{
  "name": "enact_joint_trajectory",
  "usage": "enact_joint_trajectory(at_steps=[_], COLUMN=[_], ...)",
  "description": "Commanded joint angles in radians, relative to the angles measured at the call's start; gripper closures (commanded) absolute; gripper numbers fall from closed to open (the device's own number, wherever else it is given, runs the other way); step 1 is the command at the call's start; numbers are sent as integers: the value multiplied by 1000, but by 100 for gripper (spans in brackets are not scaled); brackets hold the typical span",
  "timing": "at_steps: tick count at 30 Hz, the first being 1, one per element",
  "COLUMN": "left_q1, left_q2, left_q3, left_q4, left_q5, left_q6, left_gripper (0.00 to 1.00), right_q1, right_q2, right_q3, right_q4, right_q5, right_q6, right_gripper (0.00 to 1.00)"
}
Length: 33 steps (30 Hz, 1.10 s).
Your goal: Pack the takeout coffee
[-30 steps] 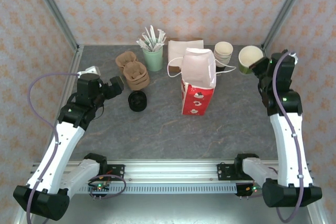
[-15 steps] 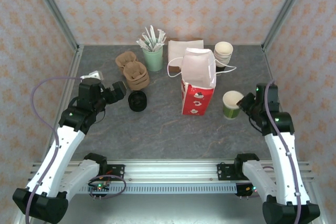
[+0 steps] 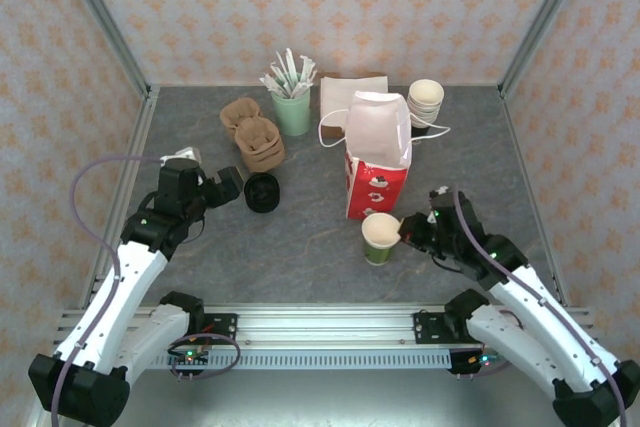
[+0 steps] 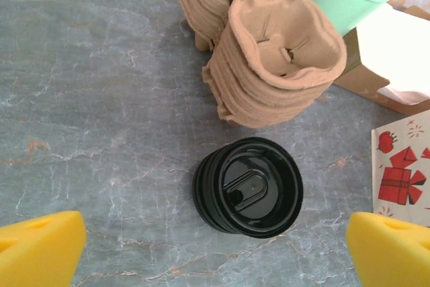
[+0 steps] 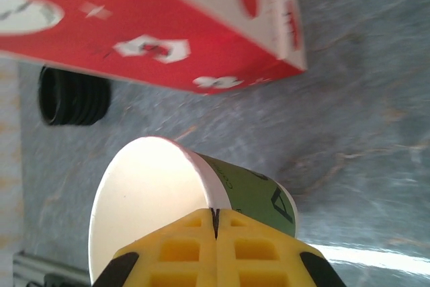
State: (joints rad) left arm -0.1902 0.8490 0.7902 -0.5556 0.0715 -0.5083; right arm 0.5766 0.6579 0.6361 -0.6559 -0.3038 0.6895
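My right gripper is on the other side of the bag (image 3: 378,162) from the lids, so it will next carry the cup toward them and release it on the bare tabletop beside them.
The takeout coffee is an olive-green paper cup (image 3: 380,238) with a cream rim and an open top. It is upright just in front of the red-and-white paper bag (image 3: 378,162). My right gripper (image 3: 404,232) is shut on the cup's rim, its yellow fingers pinching the wall of the cup (image 5: 259,196) at the right gripper (image 5: 215,216). Whether the cup rests on the table I cannot tell. A stack of black lids (image 4: 248,186) lies on the table below my open left gripper (image 4: 215,253), untouched. In the top view the left gripper (image 3: 228,185) sits just left of the stack of lids (image 3: 263,192).
Brown cardboard cup carriers (image 3: 255,137) stand behind the lids, a mint cup of stirrers (image 3: 292,107) beside them. A stack of cream-rimmed cups (image 3: 425,99) and a brown box with napkins (image 3: 350,87) stand behind the bag. The bag (image 5: 168,25) stands close above the held cup.
My right arm has brought the cup from the back right corner forward and left, down to the front of the bag. The left gripper has edged closer to the lids.
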Motion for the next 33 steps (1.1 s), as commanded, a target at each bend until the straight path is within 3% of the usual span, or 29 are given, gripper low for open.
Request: enact_joint_trajectory(at_steps=[1,7,10,15,22,29,33], left_q1=[-10,-9,-11,-10,-10,-10,-10], left_q2=[26,133,159,202,287,356,410], left_q3=[-19,6,-1,-3,0,9,29], left_q4=[20,-19,-6,14,75,143,159], left_q5=[5,38,63,95,143,174,168], left_q6=[-19,-48,-48,-47,-59,-62,-59], left_gripper=[0,1,2,4,12,40,45], right_q1=[111,351,414,446,447,447,445], right_q2=[19,219,367,570,721,775,796], right_q3=[-28,-1,64,133,213,250,258], right_q4=[227,497,579,714,766,716,692], right_q5=[72,193,207,213,278,362,377], right_q6=[33,-23,-54,-52,-98,-99,-78], right_gripper=[100,100,100,100,100,100,100])
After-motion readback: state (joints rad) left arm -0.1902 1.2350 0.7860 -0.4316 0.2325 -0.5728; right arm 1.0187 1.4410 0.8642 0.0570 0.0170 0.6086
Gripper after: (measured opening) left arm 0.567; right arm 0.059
